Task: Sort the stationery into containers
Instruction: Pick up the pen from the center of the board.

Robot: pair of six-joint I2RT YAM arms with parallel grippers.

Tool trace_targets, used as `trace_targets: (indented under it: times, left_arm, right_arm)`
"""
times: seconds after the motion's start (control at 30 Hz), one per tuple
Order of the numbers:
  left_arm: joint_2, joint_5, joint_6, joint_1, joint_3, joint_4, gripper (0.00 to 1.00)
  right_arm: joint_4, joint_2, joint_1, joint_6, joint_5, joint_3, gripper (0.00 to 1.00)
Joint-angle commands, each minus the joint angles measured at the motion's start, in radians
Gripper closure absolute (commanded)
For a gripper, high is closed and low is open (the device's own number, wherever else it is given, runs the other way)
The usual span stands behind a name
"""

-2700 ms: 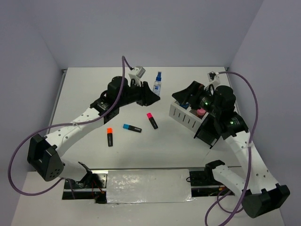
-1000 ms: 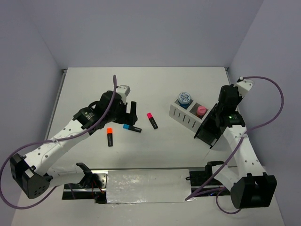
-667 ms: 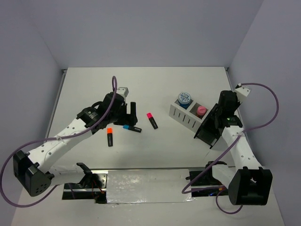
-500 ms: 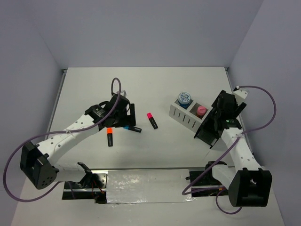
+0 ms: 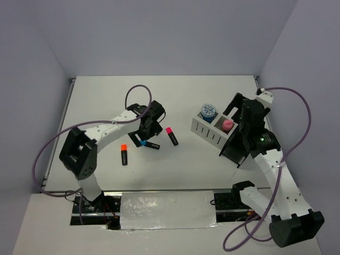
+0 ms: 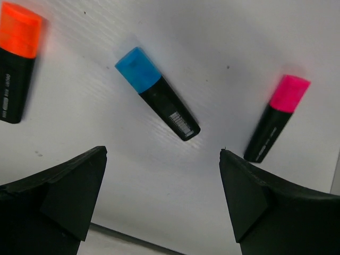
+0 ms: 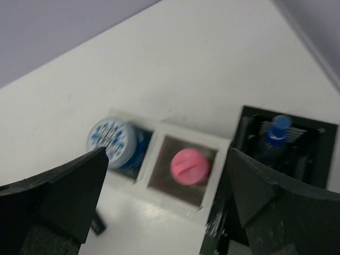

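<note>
My right gripper should next move left in the top view, to meet my left gripper and take the blue highlighter from it, since this gripper hangs empty by the boxes.
Three short black highlighters lie on the white table: orange cap, blue cap, pink cap. My left gripper hovers open just above the blue one, holding nothing. The white two-compartment box holds a round blue tin and a pink tube. Beside it, the black box holds the blue-capped bottle. My right gripper hangs open and empty above the white box.
Grey walls close the table on three sides. The arm bases and a foil-covered strip sit at the near edge. Bare table lies behind the highlighters and the boxes.
My right gripper has taken the bottle, shifted from over the tin end of the white box to the black box, put the bottle in, opened again and come back over the white box. My left gripper has swung left and now sits over the blue highlighter, opened wide.
</note>
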Motion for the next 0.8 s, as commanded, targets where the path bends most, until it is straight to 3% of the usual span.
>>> trace_targets:
  times: [0.0, 0.17, 0.33, 0.47, 0.5, 0.67, 0.7, 0.77]
  left_arm:
    - [0.109, -0.004, -0.206, -0.001, 0.108, -0.122, 0.01]
    - [0.264, -0.010, -0.275, -0.001, 0.177, -0.164, 0.03]
    - [0.285, 0.036, -0.330, -0.009, 0.095, -0.100, 0.08]
    - [0.283, 0.028, -0.355, -0.032, 0.022, -0.037, 0.21]
    - [0.285, 0.025, -0.359, -0.043, -0.003, -0.021, 0.33]
    - [0.265, -0.004, -0.361, -0.072, -0.117, 0.122, 0.53]
    - [0.248, -0.009, -0.338, -0.077, -0.138, 0.153, 0.68]
    - [0.226, -0.023, -0.316, -0.078, -0.209, 0.239, 0.82]
  right_arm:
    - [-0.156, -0.004, 0.141, 0.048, -0.033, 0.062, 0.00]
    - [-0.192, -0.036, 0.208, 0.062, -0.110, 0.081, 0.00]
    - [-0.203, -0.078, 0.225, 0.004, -0.129, 0.107, 0.00]
    - [-0.203, -0.079, 0.225, -0.033, -0.133, 0.131, 0.00]
    - [-0.200, -0.079, 0.225, -0.036, -0.150, 0.133, 0.00]
    - [-0.155, -0.087, 0.222, -0.035, -0.217, 0.147, 0.00]
    - [-0.152, -0.088, 0.222, -0.032, -0.227, 0.150, 0.00]
    - [-0.138, -0.090, 0.222, -0.027, -0.260, 0.163, 0.00]
